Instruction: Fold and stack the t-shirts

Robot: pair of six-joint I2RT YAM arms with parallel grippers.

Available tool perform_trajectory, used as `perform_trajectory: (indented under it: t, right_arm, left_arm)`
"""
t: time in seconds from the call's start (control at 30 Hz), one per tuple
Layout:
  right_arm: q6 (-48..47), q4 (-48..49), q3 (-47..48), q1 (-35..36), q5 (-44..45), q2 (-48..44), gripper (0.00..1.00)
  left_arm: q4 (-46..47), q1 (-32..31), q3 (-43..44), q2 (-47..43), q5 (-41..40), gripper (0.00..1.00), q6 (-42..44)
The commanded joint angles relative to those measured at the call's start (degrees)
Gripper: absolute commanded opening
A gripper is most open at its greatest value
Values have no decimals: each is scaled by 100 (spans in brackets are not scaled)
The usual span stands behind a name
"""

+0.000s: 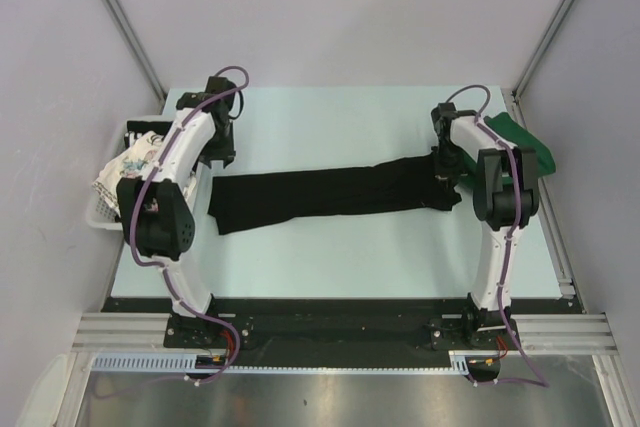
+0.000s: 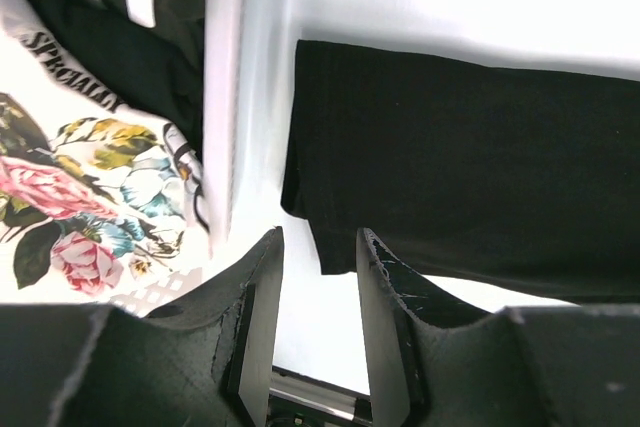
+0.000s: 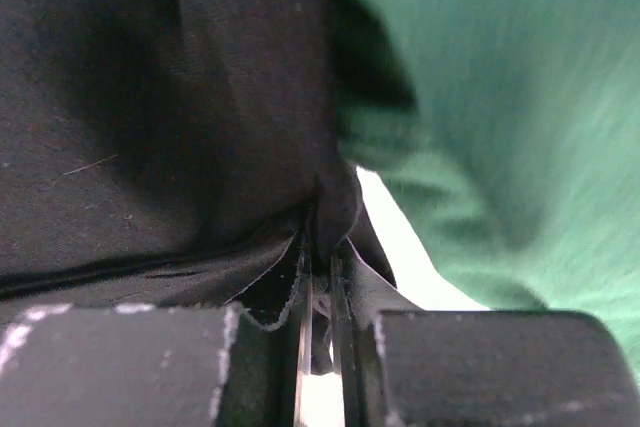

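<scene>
The green t-shirt point(image 1: 522, 139) crowds the black t-shirt's end, so I will move my right gripper outward with that end to the bare tabletop by the back wall point(image 1: 421, 117) and let it go.
The large plain black t-shirt point(image 1: 330, 192) lies folded into a long strip across the table. My right gripper point(image 1: 446, 175) is shut on its right end; the right wrist view shows black cloth point(image 3: 180, 97) bunched between the closed jaws point(image 3: 322, 242). My left gripper point(image 1: 224, 152) is open and empty, well above the table beside the strip's left end point(image 2: 470, 167). The dark green t-shirt point(image 1: 522, 139) lies at the back right, close to my right gripper point(image 3: 500, 97). The floral shirt point(image 2: 90, 197) and the black lettered shirt point(image 2: 110, 47) lie in the basket.
The white slatted basket point(image 1: 100, 215) stands on the table, at its left edge, next to my left arm; its wall point(image 2: 225, 97) runs right beside my left gripper. Grey walls enclose the table on the left, back and right.
</scene>
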Motion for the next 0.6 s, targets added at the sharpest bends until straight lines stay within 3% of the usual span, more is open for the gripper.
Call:
perform_trajectory:
  t: [0.0, 0.57]
  right_arm:
    - [-75, 370, 566, -5, 127, 307, 0]
    - [-101, 238, 1753, 171, -145, 1238, 0]
  left_arm:
    - [-54, -29, 109, -398, -167, 41, 137]
    - [-221, -29, 356, -293, -193, 41, 138]
